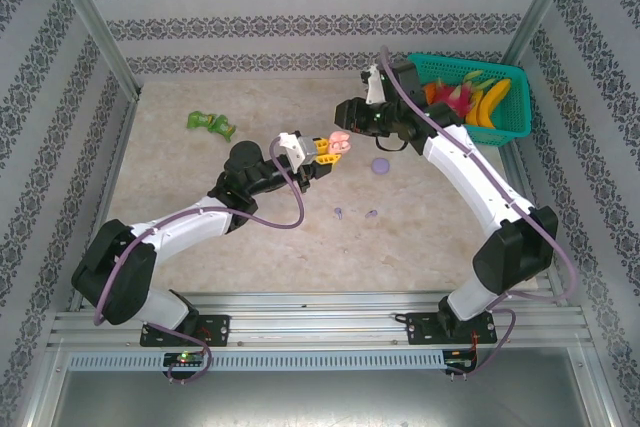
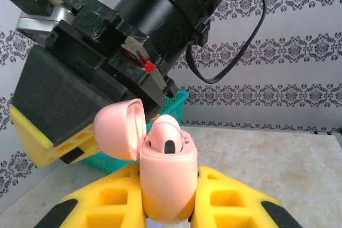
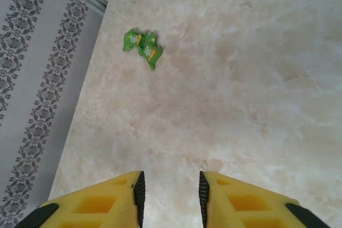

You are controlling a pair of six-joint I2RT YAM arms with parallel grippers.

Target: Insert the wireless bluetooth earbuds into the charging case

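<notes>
The wells of the pink case hold both earbuds. My left gripper needs to tip down, lower onto the bare tabletop between the green packets and the lilac case, and let go of the pink case (image 1: 340,142).
My left gripper (image 2: 167,181) is shut on a pale pink charging case (image 2: 168,185) and holds it above the table. The case's lid (image 2: 118,129) is flipped open to the left. Two pale pink earbuds (image 2: 165,134) sit in the case's wells. In the top view the pink case (image 1: 340,142) is at mid-table, with my right gripper (image 1: 345,127) just behind and above it. My right gripper (image 3: 170,198) is open with nothing between its fingers. One of its yellow fingers (image 2: 37,134) looms left of the lid. Two lilac earbuds (image 1: 339,213) (image 1: 372,213) lie on the table.
A round lilac case (image 1: 380,165) lies right of the grippers. Green snack packets (image 1: 210,124) (image 3: 142,46) lie at the far left. A teal basket (image 1: 517,122) of fruit stands at the back right, against the patterned wall.
</notes>
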